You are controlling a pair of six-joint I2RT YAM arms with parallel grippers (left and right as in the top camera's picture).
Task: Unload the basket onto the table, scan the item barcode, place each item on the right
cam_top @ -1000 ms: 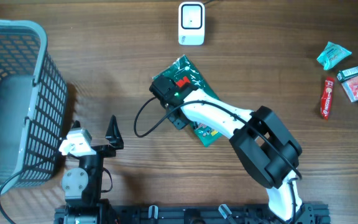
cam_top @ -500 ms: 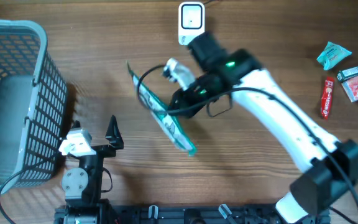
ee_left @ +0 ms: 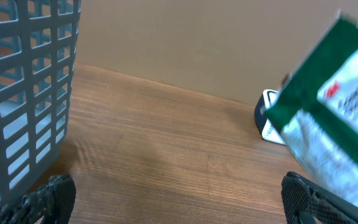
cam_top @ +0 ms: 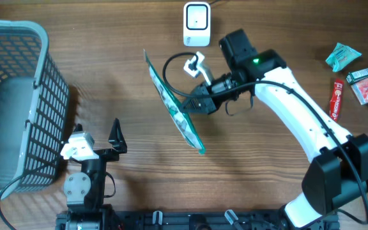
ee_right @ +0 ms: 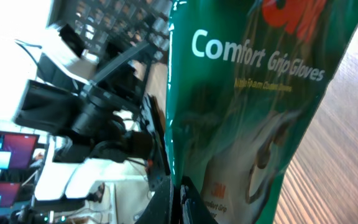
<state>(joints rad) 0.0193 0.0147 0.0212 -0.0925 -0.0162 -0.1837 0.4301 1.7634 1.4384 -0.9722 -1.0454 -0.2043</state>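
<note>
The bare tabletop short of the scanner is clear. My right gripper needs to tilt downward next, lower the package [cam_top: 171,105] onto that wood and let go of it.
The item is a green glove package [cam_top: 171,105], lifted off the wooden table and turned on edge, just below and left of the white barcode scanner [cam_top: 197,24]. My right gripper [cam_top: 193,103] is shut on the package's right edge. In the right wrist view the printed front of the package [ee_right: 253,112] takes up the middle and upper right of the frame, with the right gripper [ee_right: 176,202] pinching its edge. My left gripper [cam_top: 98,137] stands open near the front left. Its wrist view shows the left gripper [ee_left: 179,205] with nothing in it, the package [ee_left: 334,112] at right and the scanner [ee_left: 267,121] behind.
A grey slatted basket [cam_top: 11,96] stands at the left edge, close to the left arm, and appears again as the basket [ee_left: 23,93] in the left wrist view. A teal packet [cam_top: 342,56], a red tube [cam_top: 337,100] and a small box [cam_top: 364,83] lie at far right.
The right arm has lifted the package from flat on the table, turned it on edge and shifted it slightly left. The left arm has not moved.
</note>
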